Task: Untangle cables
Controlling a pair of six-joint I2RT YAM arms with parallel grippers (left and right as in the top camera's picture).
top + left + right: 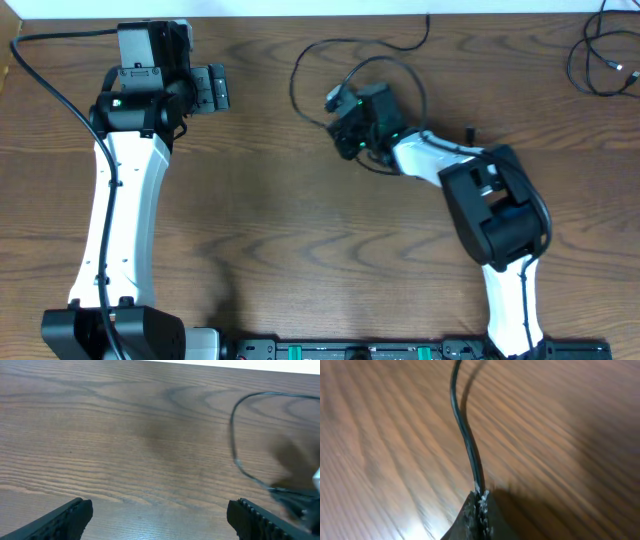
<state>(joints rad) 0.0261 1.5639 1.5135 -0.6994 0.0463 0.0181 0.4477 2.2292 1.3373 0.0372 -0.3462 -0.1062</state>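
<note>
The black cable goes back and to the right in the overhead view with my right gripper next and is released on bare tabletop, as the cable still loops.
A thin black cable (310, 60) loops on the wooden table at the top middle, its end trailing toward the back edge. My right gripper (345, 128) is shut on this black cable; in the right wrist view the cable (465, 435) runs up from between the closed jaws (480, 497). My left gripper (215, 88) is open and empty at the upper left, apart from the cable; its fingers (160, 515) are wide apart and a cable loop (240, 455) shows at the right. A second bundle of black cables (600, 60) lies at the top right corner.
The table's back edge (320, 14) runs just behind the cables. The left arm (125, 200) stretches along the left side and the right arm (495, 210) along the right. The robot base bar (400, 350) sits at the front edge.
</note>
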